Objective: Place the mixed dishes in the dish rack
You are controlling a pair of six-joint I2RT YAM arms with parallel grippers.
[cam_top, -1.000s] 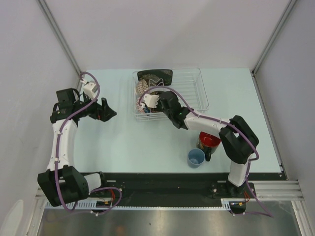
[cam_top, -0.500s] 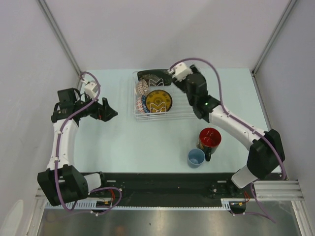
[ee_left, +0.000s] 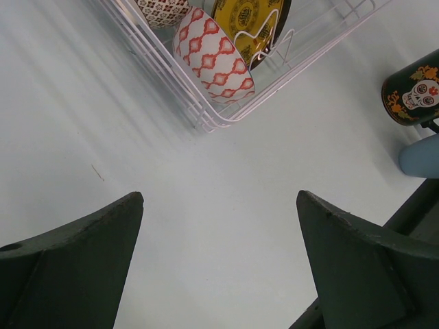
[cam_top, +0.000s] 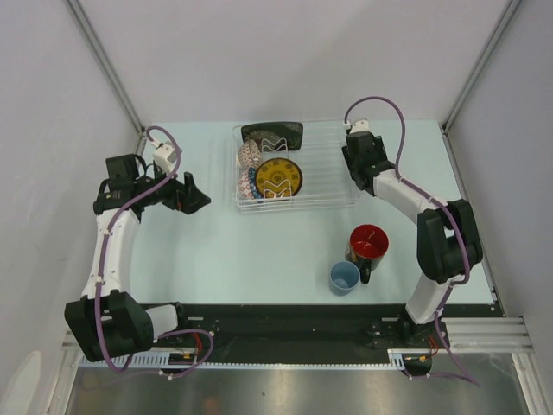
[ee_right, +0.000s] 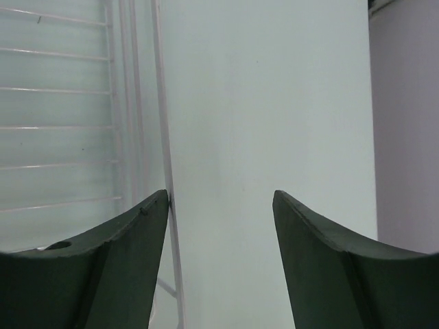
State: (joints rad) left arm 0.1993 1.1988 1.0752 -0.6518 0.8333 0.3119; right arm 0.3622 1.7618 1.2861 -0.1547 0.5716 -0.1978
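The black mug's opening faces up, so my right gripper will move back from the rack's edge and down onto the black mug's rim (cam_top: pixel 352 247) by the light-blue cup.
The dish rack (cam_top: pixel 333 164) stands at the back middle of the table. Its left part holds the black square floral plate (cam_top: pixel 272 134), the beige patterned bowl (cam_top: pixel 249 155), the blue mosaic bowl (cam_top: pixel 253 180) and the yellow saucer (cam_top: pixel 278 177) on edge. The black mug with red inside (cam_top: pixel 369 241) and the light-blue cup (cam_top: pixel 344 277) stand on the table in front of the rack. My right gripper (cam_top: pixel 353 154) (ee_right: pixel 219 195) is open and empty over the rack's right edge (ee_right: pixel 164 137). My left gripper (cam_top: pixel 195 198) (ee_left: pixel 219 199) is open and empty, left of the rack.
The left wrist view shows the rack's near corner (ee_left: pixel 206 118), the beige bowl (ee_left: pixel 212 55), the saucer (ee_left: pixel 248 20), the mug (ee_left: pixel 411 96) and the cup (ee_left: pixel 420 156). Grey walls enclose the table on three sides.
My right gripper has let go of the yellow saucer, which now stands in the rack, and has swung right to the rack's right edge. My left arm has barely moved.
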